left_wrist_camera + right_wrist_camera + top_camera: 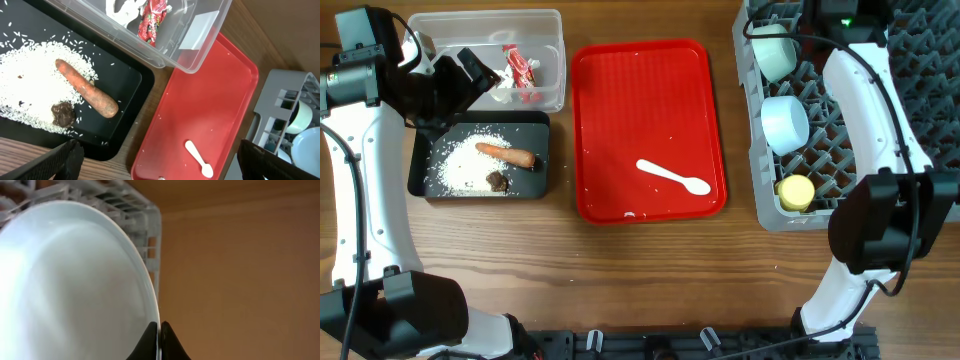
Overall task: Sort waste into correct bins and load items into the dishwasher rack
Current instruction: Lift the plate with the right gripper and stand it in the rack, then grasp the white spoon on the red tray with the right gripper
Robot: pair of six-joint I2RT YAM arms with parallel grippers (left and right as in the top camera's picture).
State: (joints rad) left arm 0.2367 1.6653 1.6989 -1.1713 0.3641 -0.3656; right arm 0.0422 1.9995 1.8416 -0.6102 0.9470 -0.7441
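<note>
To get the light blue plate [65, 280] among the dishwasher rack's wires, my right gripper should lower slightly and move toward the bowls first.
My right gripper [160, 330] is shut on the rim of the light blue plate [65, 280], over the far part of the grey dishwasher rack [760, 150]. The arm hides the plate in the overhead view. The rack holds a mint-green bowl [775, 52], a pale blue bowl [784, 122] and a yellow cup [796, 192]. My left gripper [470, 72] is open and empty above the gap between the clear tub [550, 60] and the black tray [540, 125]. The tub holds the red-and-white wrapper [520, 68] and tissue [505, 85]. The black tray holds rice [455, 165], the carrot [507, 154] and the brown lump [498, 181].
The flat red serving tray [620, 120] lies mid-table with the white spoon [673, 177] on it and a few rice grains. The left wrist view shows the spoon [199, 159] between the open fingers' line, far below.
</note>
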